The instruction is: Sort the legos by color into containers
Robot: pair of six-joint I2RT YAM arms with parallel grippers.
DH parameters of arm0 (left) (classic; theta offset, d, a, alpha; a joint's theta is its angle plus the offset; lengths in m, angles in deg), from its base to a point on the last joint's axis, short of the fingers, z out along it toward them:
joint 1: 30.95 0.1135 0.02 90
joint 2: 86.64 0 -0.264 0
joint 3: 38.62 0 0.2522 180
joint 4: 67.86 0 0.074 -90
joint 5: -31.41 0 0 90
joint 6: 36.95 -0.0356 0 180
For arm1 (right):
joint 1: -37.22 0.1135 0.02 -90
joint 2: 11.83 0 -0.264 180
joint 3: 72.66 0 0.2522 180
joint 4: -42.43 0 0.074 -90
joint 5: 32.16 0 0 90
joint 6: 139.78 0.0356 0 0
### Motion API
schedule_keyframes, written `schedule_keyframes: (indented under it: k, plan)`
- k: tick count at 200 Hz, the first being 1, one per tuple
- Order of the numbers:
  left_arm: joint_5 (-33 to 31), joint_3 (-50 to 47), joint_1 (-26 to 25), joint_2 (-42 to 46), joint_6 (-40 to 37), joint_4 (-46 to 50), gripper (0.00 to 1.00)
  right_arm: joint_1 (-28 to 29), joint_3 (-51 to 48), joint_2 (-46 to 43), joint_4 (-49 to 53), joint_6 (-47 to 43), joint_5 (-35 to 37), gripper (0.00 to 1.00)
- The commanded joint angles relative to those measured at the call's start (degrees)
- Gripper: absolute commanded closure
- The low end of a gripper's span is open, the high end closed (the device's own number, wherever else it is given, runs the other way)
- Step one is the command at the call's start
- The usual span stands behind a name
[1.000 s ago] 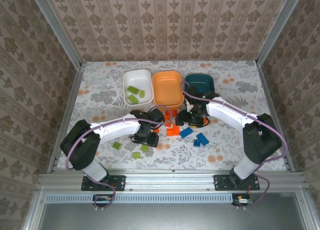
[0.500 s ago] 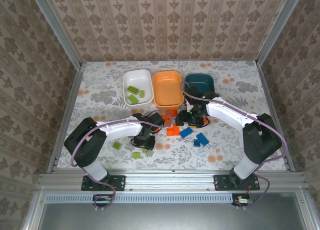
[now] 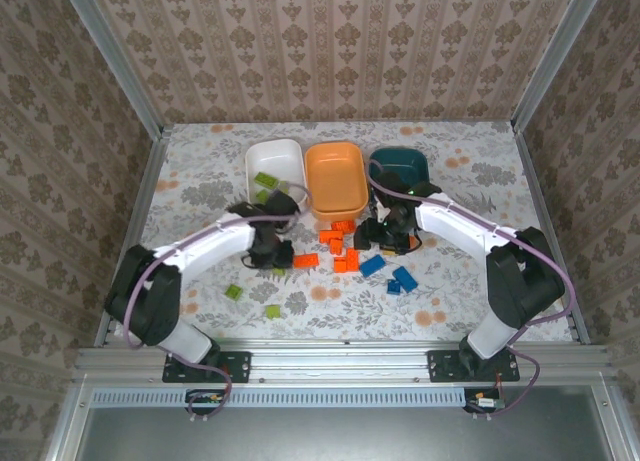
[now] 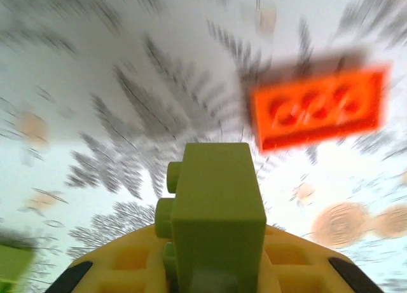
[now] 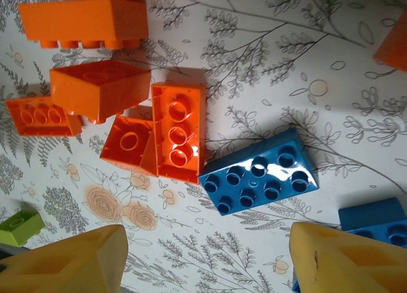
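The lime green lego needs to go outward over the white container (image 3: 292, 153) with green legos. My left gripper needs to carry it there and let it go inside.
My left gripper (image 3: 270, 247) is shut on a lime green lego (image 4: 216, 207), which stands upright between its yellow fingers (image 4: 127, 267) above the table. An orange lego (image 4: 318, 109) lies beyond it. My right gripper (image 3: 386, 237) hangs open over a blue lego (image 5: 257, 172) and touches nothing; its fingertips (image 5: 70, 261) stand wide apart. Orange legos (image 5: 178, 131) cluster to the left of that blue one. At the back stand the white container (image 3: 292, 153) holding green legos, the orange container (image 3: 335, 178) and the dark teal container (image 3: 398, 168).
Two loose green legos (image 3: 232, 292) (image 3: 272, 310) lie near the front left. Blue legos (image 3: 405, 277) lie at front right of the orange pile (image 3: 340, 249). Metal rails border the table on both sides.
The left gripper has shut on a green lego, lifted it, and swung left and back toward the white container. The right arm has hardly moved.
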Motion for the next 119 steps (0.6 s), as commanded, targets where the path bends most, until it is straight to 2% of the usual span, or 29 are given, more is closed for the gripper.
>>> schedule_keyframes:
  k: [1,20,55,119]
  plan:
    - [2.91,7.50,8.22,2.13,-3.72,1.08,0.90,-1.55,0.57,-2.27,2.01,-0.86,0.45,0.31]
    - [4.82,16.14,14.25,-3.52,-6.40,1.54,0.90,-2.47,0.53,-2.48,3.46,-0.82,1.66,0.31]
    - [5.48,35.01,18.57,-18.54,-10.55,3.94,0.90,-3.76,-1.71,-5.23,4.02,0.26,2.29,0.31]
    - [1.61,65.15,19.11,-43.30,-16.40,14.25,0.90,-5.91,-5.34,-11.49,8.68,0.05,5.38,0.31]
